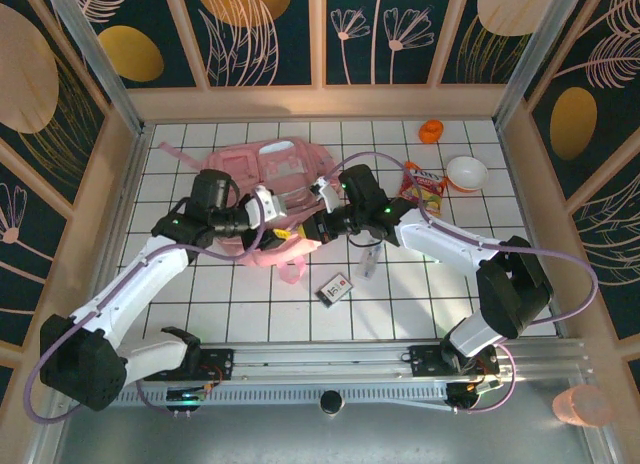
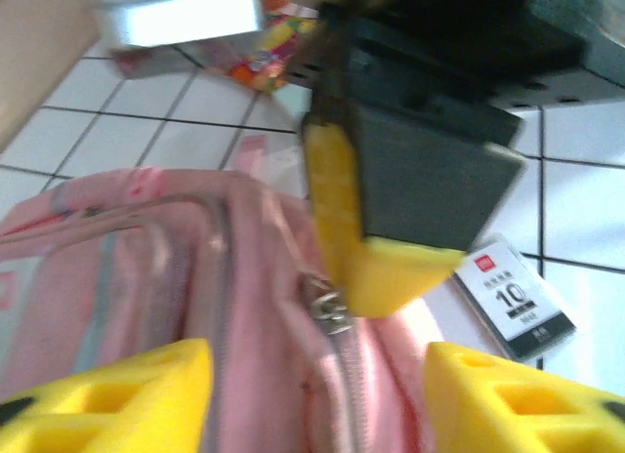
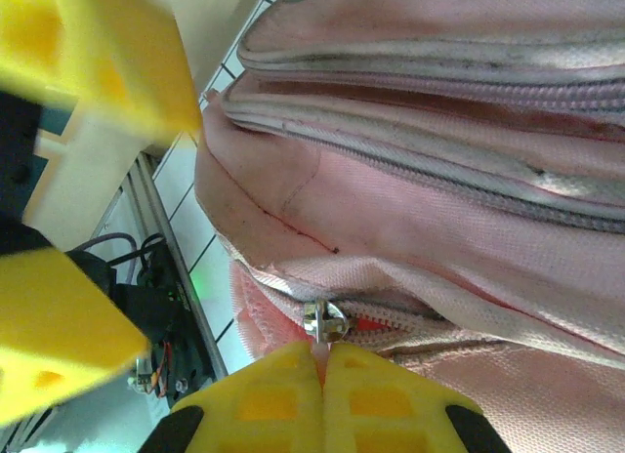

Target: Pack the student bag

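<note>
The right gripper should next pull the zip pull it holds outward and let go of it, as the bag's side facing the snack packet is outward of the gripper.
The student bag point(image 1: 268, 174), a soft pink backpack, lies on the white tiled table, with its near edge bunched up between my two grippers. My right gripper point(image 3: 322, 350) is shut on the pink pull tab of a zip, just below the metal slider point(image 3: 325, 321). The zip is parted a little beside the slider. In the left wrist view the right gripper point(image 2: 391, 258) shows above the same slider point(image 2: 330, 309). My left gripper point(image 2: 317, 394) hangs open over the bag's fabric point(image 2: 146, 267), its yellow fingers point(image 2: 127, 394) apart on either side of the zip line.
A small card box marked "10" point(image 1: 335, 286) lies on the tiles just in front of the bag. At the back right are a colourful snack packet point(image 1: 424, 184), a white bowl point(image 1: 466, 172) and a small orange object point(image 1: 431, 131). Wooden walls enclose the table.
</note>
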